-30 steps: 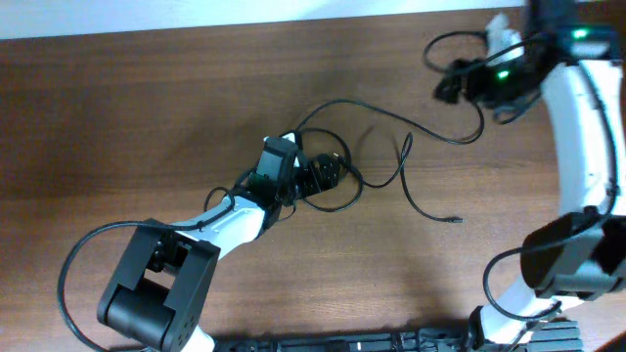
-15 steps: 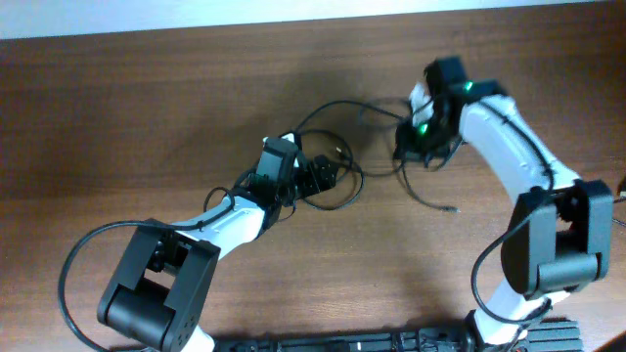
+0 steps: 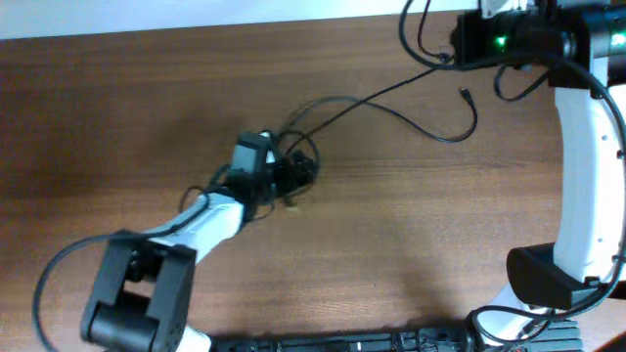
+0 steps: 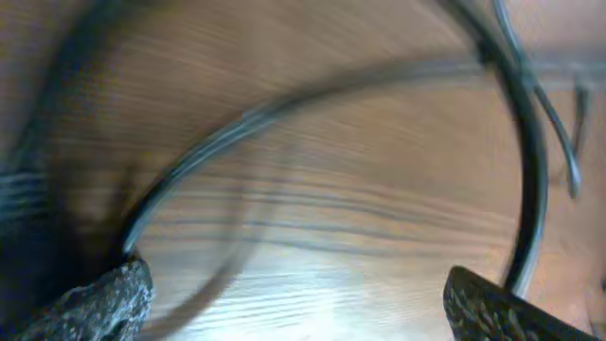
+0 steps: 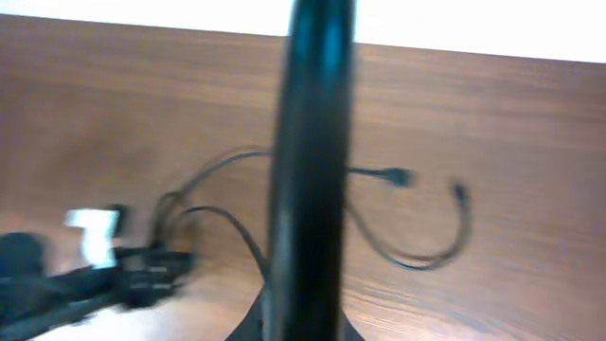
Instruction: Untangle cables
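Bare wood clear of the tangle [image 5: 579, 142] lies below my right gripper and to its right in the overhead view, so I will pull the cable there, lower and release.
Thin black cables are bunched in a tangle [image 3: 298, 156] mid-table. My left gripper [image 3: 293, 176] sits low at that tangle. In the left wrist view it [image 4: 294, 317] is open wide. Its fingertips [image 4: 99, 303] frame bare wood, and blurred cable loops [image 4: 284, 99] curve past them. My right gripper [image 3: 460, 44] is raised at the back right, shut on one cable [image 3: 381, 93] that runs taut from the tangle. In the right wrist view that cable [image 5: 308, 142] rises straight up from the shut gripper [image 5: 303, 322]. A looser cable [image 3: 460, 132] curls to a plug end [image 3: 466, 94].
The brown wooden table [image 3: 117, 108] ends at a pale back edge [image 3: 196, 15]. My left arm's base [image 3: 237, 345] stands front left, the right arm's base [image 3: 543, 284] front right. A dark strip [image 3: 342, 342] lies along the front edge.
My right gripper dropped to the cables, shut, then swung up to the back right, pulling one cable taut. The tangle and my left gripper slid slightly left.
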